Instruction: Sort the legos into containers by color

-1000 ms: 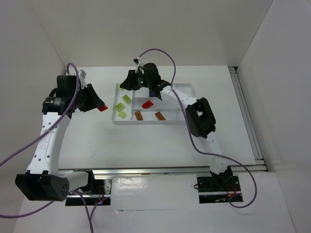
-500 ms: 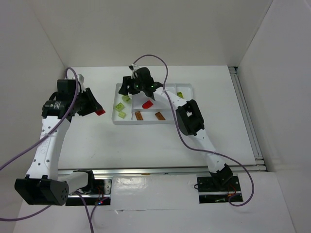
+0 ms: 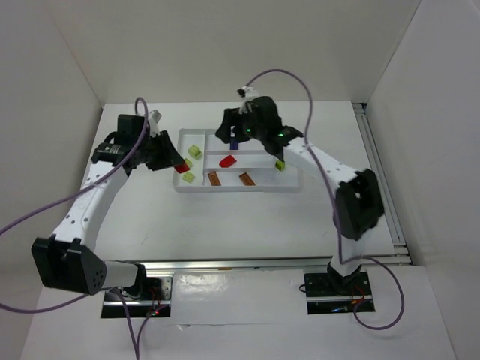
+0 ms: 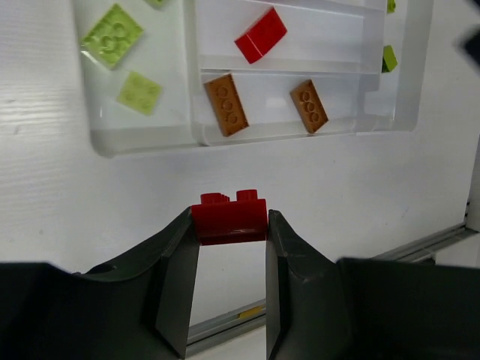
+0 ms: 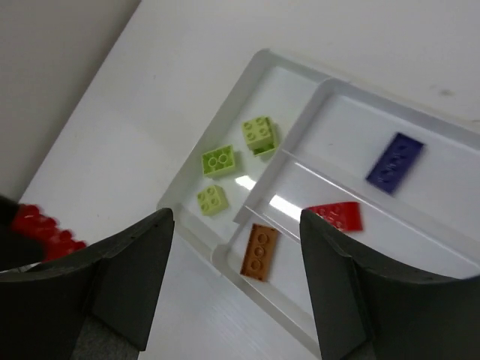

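The other red lego's section of the tray is below my left gripper, to its right in the top view, so next I need to move it across and down to release its red lego.
My left gripper [image 4: 229, 229] is shut on a red lego [image 4: 229, 216] and holds it over bare table just in front of the white tray [image 4: 150, 139]; from above, it [image 3: 178, 163] hangs at the tray's left end. My right gripper [image 5: 235, 219] is open and empty above the tray [image 3: 289, 184]. In the compartments lie yellow-green legos [image 5: 220, 160] [image 5: 211, 199] [image 5: 259, 133], orange ones [image 4: 226, 104] [image 4: 310, 106], a red one [image 5: 336, 217] and a dark blue one [image 5: 394, 163]. Another yellow-green lego [image 3: 279, 165] sits at the tray's right.
White walls close in the table on the left, back and right. A metal rail [image 3: 379, 180] runs along the table's right edge. Purple cables [image 3: 281, 73] loop above both arms.
My right gripper has opened and swung right over the tray's back; the dark blue lego now lies in a back compartment. My left arm has carried the red lego rightward to the tray.
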Robot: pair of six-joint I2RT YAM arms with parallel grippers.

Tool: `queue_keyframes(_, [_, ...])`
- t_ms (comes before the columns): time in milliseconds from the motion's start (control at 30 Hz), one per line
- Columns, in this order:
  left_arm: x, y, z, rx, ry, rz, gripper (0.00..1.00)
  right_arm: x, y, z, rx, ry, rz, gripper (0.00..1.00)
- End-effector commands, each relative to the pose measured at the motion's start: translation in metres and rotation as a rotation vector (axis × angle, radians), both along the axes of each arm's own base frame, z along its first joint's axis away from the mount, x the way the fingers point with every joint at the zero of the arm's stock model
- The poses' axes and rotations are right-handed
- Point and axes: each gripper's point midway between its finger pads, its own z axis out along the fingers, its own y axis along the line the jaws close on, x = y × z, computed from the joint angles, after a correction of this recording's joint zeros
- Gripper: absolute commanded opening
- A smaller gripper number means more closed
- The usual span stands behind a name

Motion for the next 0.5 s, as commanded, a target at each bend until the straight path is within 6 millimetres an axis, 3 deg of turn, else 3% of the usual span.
queue_keyframes(0, [0.030,-0.038,-0.006,-0.080,-0.024,-0.072,0.00,-0.001,-0.075,0.045,-0.011,-0.121,-0.217,0.76])
queue_keyframes(33, [0.037,-0.046,-0.005,-0.101,-0.028,-0.091,0.00,-0.012,-0.092,0.018,-0.057,-0.070,-0.242,0.77])
queue_keyframes(67, [0.046,-0.058,-0.003,-0.120,-0.053,-0.114,0.00,-0.013,-0.113,0.015,-0.060,-0.052,-0.282,0.77])
queue_keyframes(100, [0.057,-0.066,-0.009,-0.129,-0.041,-0.117,0.00,-0.024,-0.126,0.029,-0.037,-0.068,-0.302,0.77])
queue_keyframes(133, [0.065,-0.072,-0.009,-0.132,-0.054,-0.128,0.00,-0.034,-0.143,0.009,-0.070,-0.029,-0.330,0.77])
queue_keyframes(200, [0.075,-0.093,-0.009,-0.154,-0.061,-0.183,0.00,-0.045,-0.172,0.020,-0.059,-0.047,-0.400,0.78])
queue_keyframes(233, [0.090,-0.104,-0.012,-0.162,-0.058,-0.203,0.00,-0.053,-0.183,0.007,-0.084,-0.017,-0.421,0.78])
queue_keyframes(300, [0.100,-0.129,-0.005,-0.181,-0.072,-0.260,0.00,-0.064,-0.209,0.012,-0.082,-0.018,-0.486,0.78])
queue_keyframes(333, [0.109,-0.137,-0.026,-0.181,-0.018,-0.244,0.00,-0.068,-0.217,0.014,-0.073,-0.015,-0.505,0.78])
queue_keyframes(400, [0.113,-0.156,-0.037,-0.193,0.010,-0.260,0.00,-0.073,-0.237,0.008,-0.074,-0.012,-0.551,0.78])
queue_keyframes(433, [0.123,-0.165,-0.032,-0.208,-0.023,-0.254,0.00,-0.081,-0.241,0.014,-0.046,-0.015,-0.543,0.78])
queue_keyframes(467, [0.129,-0.171,-0.048,-0.197,-0.002,-0.255,0.00,-0.085,-0.246,0.009,-0.045,-0.007,-0.546,0.78])
